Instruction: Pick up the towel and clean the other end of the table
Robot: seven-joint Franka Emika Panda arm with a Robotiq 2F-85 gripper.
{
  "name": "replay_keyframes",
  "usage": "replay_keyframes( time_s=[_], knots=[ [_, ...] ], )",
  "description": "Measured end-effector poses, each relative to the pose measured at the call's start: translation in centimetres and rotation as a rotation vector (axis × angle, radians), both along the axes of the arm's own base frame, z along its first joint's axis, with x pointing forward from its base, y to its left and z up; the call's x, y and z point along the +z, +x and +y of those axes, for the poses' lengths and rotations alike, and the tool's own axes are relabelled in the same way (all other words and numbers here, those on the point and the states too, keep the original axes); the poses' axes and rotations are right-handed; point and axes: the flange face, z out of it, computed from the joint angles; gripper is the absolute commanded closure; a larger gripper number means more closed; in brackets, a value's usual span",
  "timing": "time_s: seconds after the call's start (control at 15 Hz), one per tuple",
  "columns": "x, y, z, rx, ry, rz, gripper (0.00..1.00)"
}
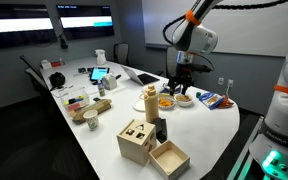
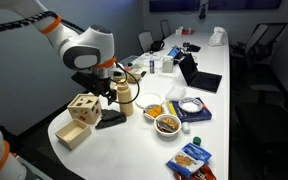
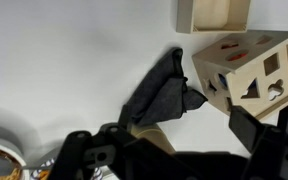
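Note:
My gripper comes down past the tan wooden bottle (image 2: pixel 125 97) next, to the bunched end of the towel beside the bottle.
The towel (image 3: pixel 160 92) is a dark grey cloth, crumpled on the white table (image 2: pixel 134 152) against a wooden shape-sorter box (image 3: pixel 248 68). It also shows in both exterior views (image 2: pixel 111 120) (image 1: pixel 161 129). My gripper (image 3: pixel 174 150) hangs high above the table, still well away from the towel, fingers spread wide with nothing held. It shows in both exterior views (image 2: pixel 108 94) (image 1: pixel 180 86). A tan bottle (image 2: pixel 125 97) stands right beside the towel.
An open wooden box (image 2: pixel 72 134) sits next to the shape-sorter (image 2: pixel 82 106) at the table's end. Two snack bowls (image 2: pixel 167 124), a blue packet (image 2: pixel 191 157) and a laptop (image 2: pixel 198 74) lie further along. Office chairs (image 2: pixel 267 40) surround the table.

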Motion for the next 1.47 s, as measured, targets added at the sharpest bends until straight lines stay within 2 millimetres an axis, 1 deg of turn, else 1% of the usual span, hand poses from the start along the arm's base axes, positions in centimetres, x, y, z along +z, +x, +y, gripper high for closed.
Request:
replay_keyframes(
  time_s=[0.2,0.33,0.47,0.6,1.07,1.27,1.4,1.47],
  knots=[
    [-4.2,-0.2,0.2,-0.057,0.086,0.030,0.00],
    [-6.4,0.1,0.7,-0.090,0.138,0.042,0.00],
    [-8.2,0.8,1.3,-0.120,0.174,0.048,0.00],
    [-9.8,1.9,1.8,-0.146,0.191,0.059,0.00],
    [-16.3,7.3,3.4,-0.203,0.144,0.097,0.00],
    [-19.0,8.9,3.5,-0.243,0.119,0.113,0.00],
    [-20.5,9.4,3.4,-0.275,0.110,0.122,0.00],
    [-21.3,9.6,3.4,-0.291,0.107,0.126,0.25]
  ],
)
